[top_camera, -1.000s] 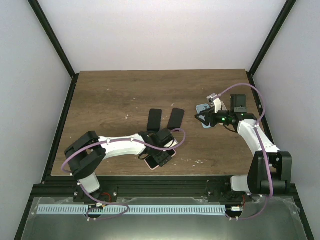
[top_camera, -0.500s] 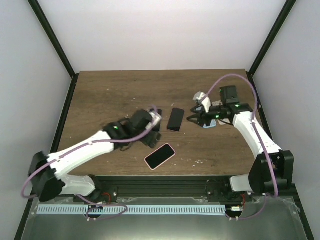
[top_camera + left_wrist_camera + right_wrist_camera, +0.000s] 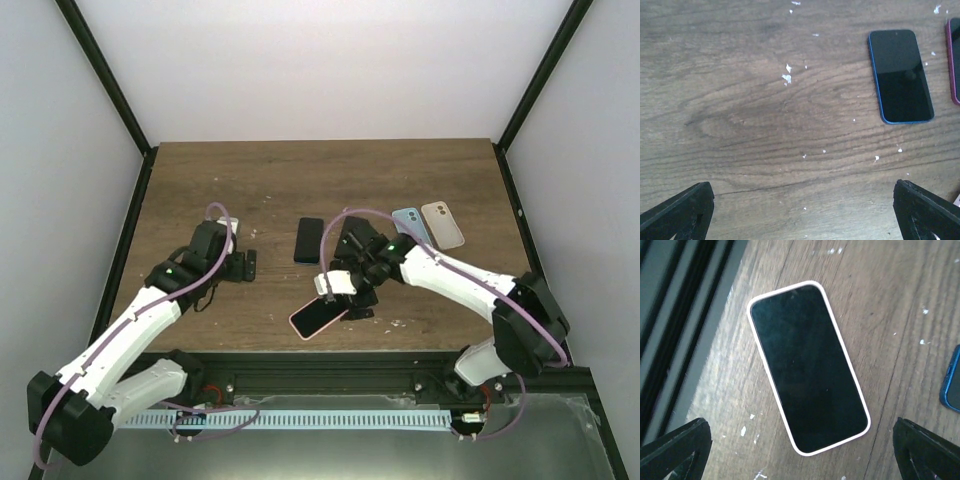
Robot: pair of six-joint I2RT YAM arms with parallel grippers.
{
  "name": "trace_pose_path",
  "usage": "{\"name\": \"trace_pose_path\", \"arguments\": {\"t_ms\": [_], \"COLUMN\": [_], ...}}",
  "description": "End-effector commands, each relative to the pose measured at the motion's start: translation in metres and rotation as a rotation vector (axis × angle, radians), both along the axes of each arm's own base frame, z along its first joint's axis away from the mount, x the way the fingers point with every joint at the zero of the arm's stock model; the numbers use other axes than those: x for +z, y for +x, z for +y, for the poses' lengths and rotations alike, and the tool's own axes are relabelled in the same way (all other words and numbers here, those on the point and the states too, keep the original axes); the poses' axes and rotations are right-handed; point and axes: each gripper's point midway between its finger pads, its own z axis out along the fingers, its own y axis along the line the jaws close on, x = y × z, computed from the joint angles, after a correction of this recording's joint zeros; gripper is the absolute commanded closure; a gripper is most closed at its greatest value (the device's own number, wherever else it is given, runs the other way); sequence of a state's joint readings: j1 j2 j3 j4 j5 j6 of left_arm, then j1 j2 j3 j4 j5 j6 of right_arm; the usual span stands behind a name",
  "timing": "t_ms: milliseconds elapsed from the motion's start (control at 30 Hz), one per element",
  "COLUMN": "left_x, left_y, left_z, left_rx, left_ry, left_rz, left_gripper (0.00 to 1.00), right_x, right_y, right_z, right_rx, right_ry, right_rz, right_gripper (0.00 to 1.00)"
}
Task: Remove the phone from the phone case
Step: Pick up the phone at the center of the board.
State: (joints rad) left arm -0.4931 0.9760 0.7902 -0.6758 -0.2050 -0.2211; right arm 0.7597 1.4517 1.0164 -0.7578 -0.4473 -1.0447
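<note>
The phone case (image 3: 316, 317) is right of my left gripper in the top view, so I will swing there next, tilting, to clamp it opposite my right gripper.
The phone (image 3: 807, 365) lies screen up in its pale pink phone case (image 3: 791, 436) near the table's front edge, also visible from above as the phone (image 3: 318, 317). My right gripper (image 3: 802, 455) hovers over it, open, with one finger on each side of the phone's near end and nothing held. From above, the right gripper (image 3: 345, 297) sits over the right end of the phone. My left gripper (image 3: 802, 215) is open over bare wood, left of the phones; from above, the left gripper (image 3: 249, 265) is empty.
A bare dark phone with a blue rim (image 3: 900, 75) lies mid-table, seen from above as that phone (image 3: 310, 240). A red-rimmed phone (image 3: 955, 60) lies beside it, mostly under the right arm. An empty blue case (image 3: 408, 222) and a beige case (image 3: 442, 224) lie at the back right. The table's front rail (image 3: 675, 315) is close to the cased phone.
The right arm swung from the cases at the back right to above the cased phone, and its jaws opened wide. The left arm pulled away to the left, jaws open.
</note>
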Motion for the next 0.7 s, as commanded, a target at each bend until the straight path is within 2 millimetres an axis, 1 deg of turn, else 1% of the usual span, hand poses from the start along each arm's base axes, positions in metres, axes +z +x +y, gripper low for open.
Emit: {"name": "trace_pose_path", "arguments": {"t_ms": [0,100,167,300,400,533,667], "left_x": [0.018,0.017,0.015,0.016,0.017,0.018,0.018], "left_y": [0.009,0.009,0.009,0.009,0.008,0.009,0.009], "left_z": [0.004,0.006,0.006,0.007,0.005,0.005,0.004], "left_rx": [0.041,0.047,0.046,0.049,0.041,0.037,0.032], "left_ry": [-0.023,-0.011,-0.008,-0.007,-0.017,-0.018,-0.017], "left_rz": [-0.076,-0.07,-0.065,-0.063,-0.073,-0.076,-0.076], "left_gripper": [0.01,0.01,0.01,0.01,0.01,0.01,0.01], "right_x": [-0.018,-0.034,-0.04,-0.06,-0.074,-0.087,-0.092], "right_y": [0.005,0.001,-0.002,0.005,0.007,0.005,0.002], "right_z": [0.007,0.018,0.025,0.033,0.031,0.026,0.018], "right_rx": [0.113,0.159,0.181,0.149,0.15,0.156,0.159], "right_ry": [-0.113,-0.179,-0.2,-0.287,-0.327,-0.365,-0.399], "right_rz": [-0.162,-0.19,-0.183,-0.118,-0.104,-0.085,-0.07], "right_gripper": [0.0,0.0,0.0,0.0,0.0,0.0,0.0]}}
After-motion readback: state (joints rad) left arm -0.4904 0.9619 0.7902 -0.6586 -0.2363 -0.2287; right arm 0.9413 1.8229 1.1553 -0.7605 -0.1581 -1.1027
